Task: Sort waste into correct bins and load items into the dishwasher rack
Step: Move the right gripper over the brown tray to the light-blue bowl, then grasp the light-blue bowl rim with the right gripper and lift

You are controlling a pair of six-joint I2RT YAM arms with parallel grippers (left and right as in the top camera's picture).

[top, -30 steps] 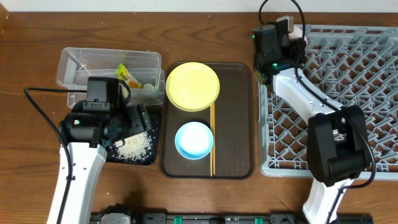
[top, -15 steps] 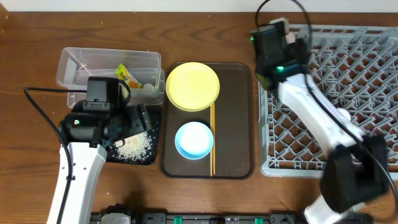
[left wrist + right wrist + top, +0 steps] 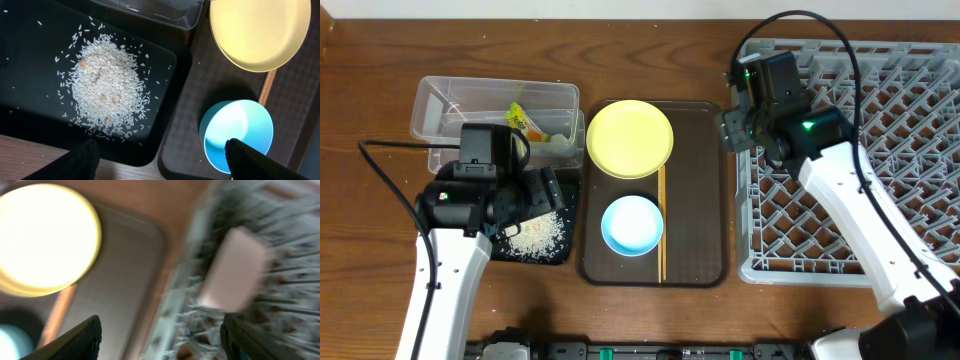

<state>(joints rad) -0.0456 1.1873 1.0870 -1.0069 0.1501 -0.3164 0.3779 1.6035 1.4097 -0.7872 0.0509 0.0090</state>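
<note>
Next I will sweep my right gripper down to the unloaded light blue bowl, to its left in the overhead view, lowering it onto the bowl's rim by the chopsticks.
My left gripper (image 3: 160, 169) hangs open over the near edge of the black tray (image 3: 165, 85), which holds the white rice scraps (image 3: 107, 90). The yellow-green wrapper (image 3: 525, 122) lies in the clear box (image 3: 450, 105). On the brown serving tray (image 3: 705, 200) sit the yellow plate (image 3: 629, 138), the light blue bowl (image 3: 632, 225) and the chopsticks (image 3: 661, 225). My right gripper (image 3: 160, 345) is open and empty above the left edge of the grey dishwasher rack (image 3: 880, 130). A blurred pinkish-white bowl (image 3: 232, 270) rests in the rack just beyond it.
The rack fills the right side of the table. The clear box stands behind the black tray at the left, against the serving tray. Bare wood shows along the front and back edges.
My right gripper opened and let go of the pinkish-white bowl in the rack, then drew back from the rack's far left corner toward the serving tray. The left arm has not moved.
</note>
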